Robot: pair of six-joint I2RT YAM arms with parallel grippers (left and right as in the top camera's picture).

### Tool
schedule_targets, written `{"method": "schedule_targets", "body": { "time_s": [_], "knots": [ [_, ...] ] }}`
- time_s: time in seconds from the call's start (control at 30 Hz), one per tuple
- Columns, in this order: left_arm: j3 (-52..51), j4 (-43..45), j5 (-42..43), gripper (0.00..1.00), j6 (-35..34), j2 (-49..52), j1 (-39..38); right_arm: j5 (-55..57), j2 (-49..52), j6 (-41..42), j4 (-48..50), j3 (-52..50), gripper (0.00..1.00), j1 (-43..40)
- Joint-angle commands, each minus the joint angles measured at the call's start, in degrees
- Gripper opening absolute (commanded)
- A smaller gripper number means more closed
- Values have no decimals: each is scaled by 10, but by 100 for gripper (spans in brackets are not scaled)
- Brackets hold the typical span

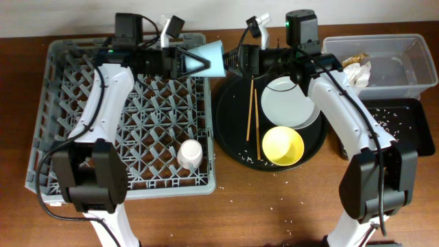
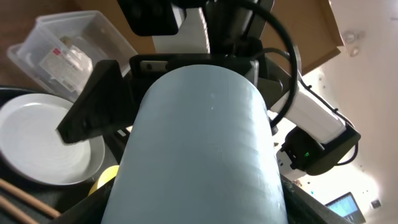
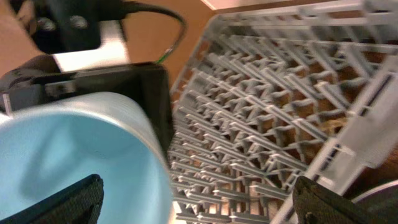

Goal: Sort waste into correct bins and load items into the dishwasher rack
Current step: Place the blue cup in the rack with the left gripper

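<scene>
The empty rack spot beyond the pink cup is below and back, so my left gripper should next move down and back, turn the cup's opening down and release it.
My left gripper (image 1: 194,62) is shut on the small light-blue cup (image 1: 211,58) and holds it on its side above the far right corner of the grey dishwasher rack (image 1: 68,103), mouth toward the right arm. The cup fills the left wrist view (image 2: 205,155). My right gripper (image 1: 234,60) is open at the cup's mouth. In the right wrist view the cup's rim (image 3: 134,143) lies between its spread fingers (image 3: 193,199). A pale pink cup (image 1: 190,154) stands upside down in the rack. The plate (image 1: 289,103), yellow bowl (image 1: 282,145) and chopsticks (image 1: 252,116) lie on the round black tray (image 1: 230,130).
The clear tub (image 1: 398,65) at the far right holds the crumpled napkin and wrapper (image 1: 357,68). The flat black tray (image 1: 408,130) in front of it holds scattered rice. Loose grains lie on the table near the round tray.
</scene>
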Motion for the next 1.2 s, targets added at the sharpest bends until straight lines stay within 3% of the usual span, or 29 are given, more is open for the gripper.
{"method": "schedule_targets", "body": {
  "time_s": [0.0,0.03,0.13,0.2,0.3,0.43,0.77,0.8,0.83,0.87,1.0,1.07,1.17],
  "knots": [
    [3,0,-106,42,-79,4,66,198,3,-6,-97,0,98,-40],
    [3,-5,-157,43,-89,0,71,217,2,-14,-120,1,98,-56],
    [29,-157,-511,43,-85,-40,51,353,-15,-56,-254,29,98,-92],
    [33,-208,-581,43,-85,-45,21,402,-19,-56,-316,59,98,-92],
    [33,-287,-758,42,-85,-45,-39,403,-19,-56,-331,59,99,-92],
    [33,-349,-909,42,-85,-44,-110,403,-19,-56,-334,59,98,-92],
    [31,-345,-910,43,-85,23,-163,403,-19,-61,-344,59,98,-92],
    [31,-348,-909,57,-85,30,-163,408,-19,-61,-347,59,98,-92],
    [31,-349,-909,78,-85,34,-163,410,-19,-61,-348,59,99,-92],
    [31,-349,-909,84,-85,34,-163,410,-19,-61,-349,59,98,-92],
    [108,-367,-906,86,-85,34,-163,410,-24,-80,-362,66,97,-93],
    [184,-358,-832,86,-85,34,-165,432,-51,-101,-399,110,95,-101],
    [188,-319,-768,86,-85,44,-199,463,-97,-99,-448,156,95,-163]
  ]
}}
